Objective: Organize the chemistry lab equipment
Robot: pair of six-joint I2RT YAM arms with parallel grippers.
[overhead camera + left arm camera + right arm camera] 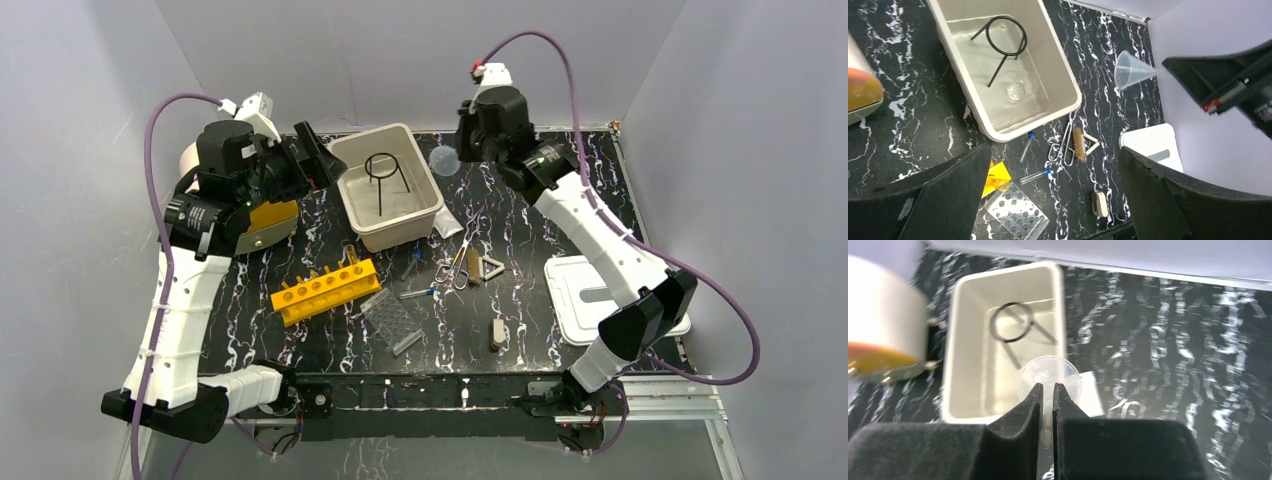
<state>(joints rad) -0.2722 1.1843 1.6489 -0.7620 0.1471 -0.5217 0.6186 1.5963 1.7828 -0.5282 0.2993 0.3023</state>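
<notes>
My right gripper carries the funnel left in the top view over the beige tub point(352, 150) next, then down into its near end. The ring-stand point(382, 170) leaves the tub's bottom open.
My right gripper point(460, 154) is shut on the stem of a clear plastic funnel point(444, 161), held in the air beside the right rim of the beige tub point(352, 150); the right wrist view shows the funnel point(1049, 374) between the fingers point(1047, 386). The black wire ring-stand point(382, 170) lies in the tub with a clear glass beaker point(1017, 90). My left gripper point(316, 152) is open and empty above the tub's left end. Metal forceps point(458, 265), a pale triangle point(490, 267), a brush point(1078, 144), blue-capped tubes point(418, 293) and a small clear bag point(448, 225) lie in front of the tub.
A yellow tube rack point(325, 290) and a clear rack point(392, 320) lie at front left. A flat white lid point(580, 295) lies at right. A small beige piece point(497, 333) lies near the front edge. A white and yellow object point(262, 225) sits under my left arm.
</notes>
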